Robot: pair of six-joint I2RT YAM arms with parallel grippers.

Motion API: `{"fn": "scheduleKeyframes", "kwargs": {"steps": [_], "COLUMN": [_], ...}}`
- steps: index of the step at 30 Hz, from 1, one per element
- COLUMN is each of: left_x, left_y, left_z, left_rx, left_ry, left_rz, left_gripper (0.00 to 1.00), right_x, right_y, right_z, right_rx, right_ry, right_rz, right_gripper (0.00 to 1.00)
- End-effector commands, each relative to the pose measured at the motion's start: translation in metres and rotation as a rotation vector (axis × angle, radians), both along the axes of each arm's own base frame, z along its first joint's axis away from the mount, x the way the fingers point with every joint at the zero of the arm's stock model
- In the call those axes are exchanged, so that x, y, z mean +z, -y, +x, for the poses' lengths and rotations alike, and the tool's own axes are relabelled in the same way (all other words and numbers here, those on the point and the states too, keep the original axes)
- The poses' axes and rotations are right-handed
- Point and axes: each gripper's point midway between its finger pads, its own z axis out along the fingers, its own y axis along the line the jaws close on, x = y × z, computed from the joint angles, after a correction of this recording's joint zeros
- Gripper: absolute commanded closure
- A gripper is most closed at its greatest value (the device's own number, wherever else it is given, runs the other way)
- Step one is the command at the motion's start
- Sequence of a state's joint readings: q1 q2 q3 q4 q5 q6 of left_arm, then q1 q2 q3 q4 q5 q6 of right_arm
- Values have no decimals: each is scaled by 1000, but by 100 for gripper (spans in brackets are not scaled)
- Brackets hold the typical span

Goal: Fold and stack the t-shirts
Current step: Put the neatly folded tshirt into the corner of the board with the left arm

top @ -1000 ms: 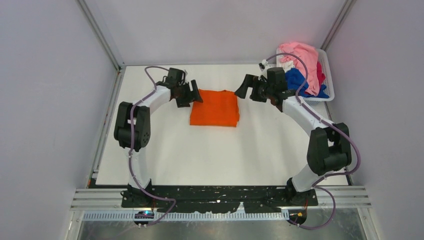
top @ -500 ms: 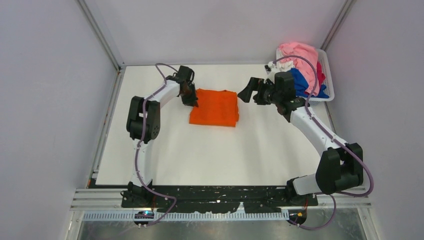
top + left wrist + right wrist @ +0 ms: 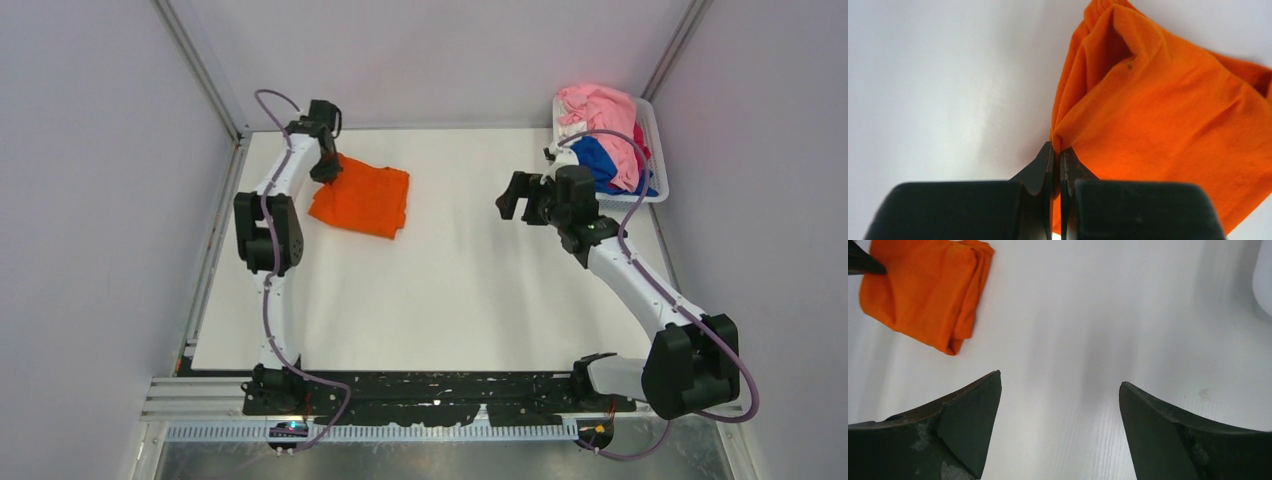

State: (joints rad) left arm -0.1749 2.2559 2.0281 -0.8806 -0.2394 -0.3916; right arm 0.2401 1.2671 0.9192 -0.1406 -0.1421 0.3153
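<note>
My left gripper has the bare table corner [image 3: 259, 150] outward of it, to its left in the top view, and will next drag the t-shirt there and let go.
A folded orange t-shirt [image 3: 364, 199] lies at the far left of the white table, turned at a slant. My left gripper [image 3: 326, 170] is shut on the middle of its left edge; in the left wrist view the cloth [image 3: 1168, 115] bunches into the closed tips of my left gripper [image 3: 1057, 148]. The right wrist view shows the same orange t-shirt [image 3: 923, 290] at the upper left. My right gripper [image 3: 514, 196] hangs open over bare table right of centre, and my right gripper [image 3: 1060, 385] has nothing between its fingers. More t-shirts, pink [image 3: 600, 110] and blue [image 3: 603, 163], are heaped in the basket.
A white mesh basket [image 3: 652, 130] stands at the far right corner, close behind my right arm. Grey walls and metal frame posts [image 3: 200, 70] close in the table on the left, back and right.
My left gripper closed on the orange t-shirt's edge and dragged it left and back, turning it. My right gripper, still open, drew away to the right and toward the near side.
</note>
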Motion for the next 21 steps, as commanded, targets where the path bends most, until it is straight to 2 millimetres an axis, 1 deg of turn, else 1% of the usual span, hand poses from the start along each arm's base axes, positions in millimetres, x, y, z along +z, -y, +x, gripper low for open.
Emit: {"fn": "scheduleKeyframes", "kwargs": {"steps": [1,3,4,5,6,8,11,13,14,17,21], "left_x": [36,43,46,48,52,59,70,76,81,90,99], "left_y": [-71,-92,-99,-114,-124,-140,-155,-163,-167,-179,-195], "left_z": [29,38,44,49,57,70,91,99,103,110,111], "left_rx": [125,131,125,130,128,127,114,115,115,127,174], "left_ry": [93,118,134,149,173,214,290,331,352,398,431], "left_rz": [24,62,74,86,95,103,100,106,112,137,147], "left_gripper": [100,100,100,100,100,100,100,100,100,100,100], "right_x": [18,14,13,11,10,8,6,4,3,1,1], "right_y": [21,21,21,20,21,21,22,22,26,30,32], "right_z": [10,11,12,12,14,15,17,17,18,20,21], "right_rx": [-93,-91,-89,-88,-89,-89,-94,-91,-107,-129,-134], "right_ry": [113,111,109,106,104,103,101,94,90,86,83], "right_rz": [-65,-74,-75,-78,-80,-87,-96,-101,-114,-133,-140], "right_gripper": [5,5,5,5,5,5,5,5,5,5,5]}}
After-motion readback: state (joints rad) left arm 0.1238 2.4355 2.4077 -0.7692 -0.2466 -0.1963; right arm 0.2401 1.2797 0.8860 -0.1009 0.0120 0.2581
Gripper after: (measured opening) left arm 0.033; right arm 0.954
